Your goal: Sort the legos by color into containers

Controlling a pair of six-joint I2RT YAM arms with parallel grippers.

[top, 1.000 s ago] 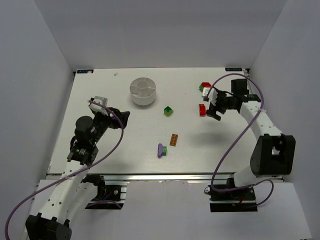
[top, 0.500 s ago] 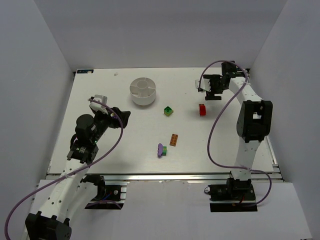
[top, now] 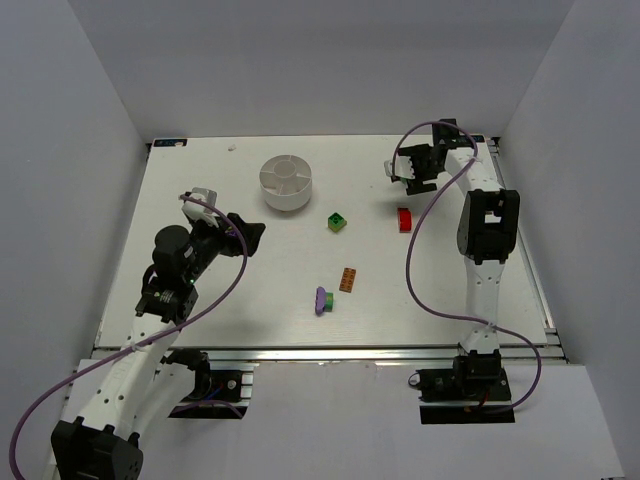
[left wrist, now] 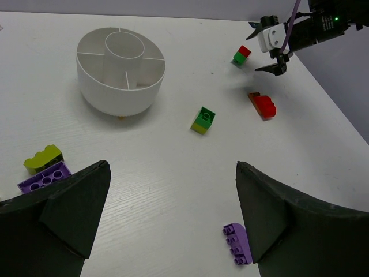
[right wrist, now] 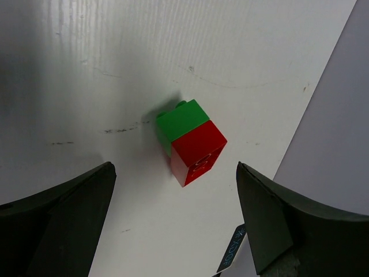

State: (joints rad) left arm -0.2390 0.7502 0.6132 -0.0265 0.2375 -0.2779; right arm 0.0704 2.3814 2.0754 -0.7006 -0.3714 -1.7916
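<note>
The robot's right gripper should next lower its open fingers to the stacked lego, around its red half (right wrist: 199, 148), and it should ease back and turn them square before it closes, as the lego sits crooked below.
The containers are the sections of a round white dish (top: 286, 182) (left wrist: 121, 69) at the far middle-left. On the table lie a green lego (top: 338, 222) (left wrist: 203, 120), a red lego (top: 404, 219) (left wrist: 263, 105), an orange lego (top: 348, 279) and a purple lego (top: 321, 300) (left wrist: 237, 243). A green-and-red stacked lego (right wrist: 190, 141) (left wrist: 241, 55) sits below my right gripper (right wrist: 174, 173) (top: 413, 180), which hangs open above it. My left gripper (left wrist: 172, 173) (top: 248, 233) is open and empty, left of the scattered legos.
A lime-yellow lego (left wrist: 43, 158) and a second purple lego (left wrist: 45, 176) lie close to my left gripper. The table's far right edge (right wrist: 300, 144) runs just beyond the stacked lego. Grey walls enclose the table.
My right arm has swung toward the far right corner, taking its gripper from beside the red lego to above the green-and-red stack. The left arm has barely moved.
</note>
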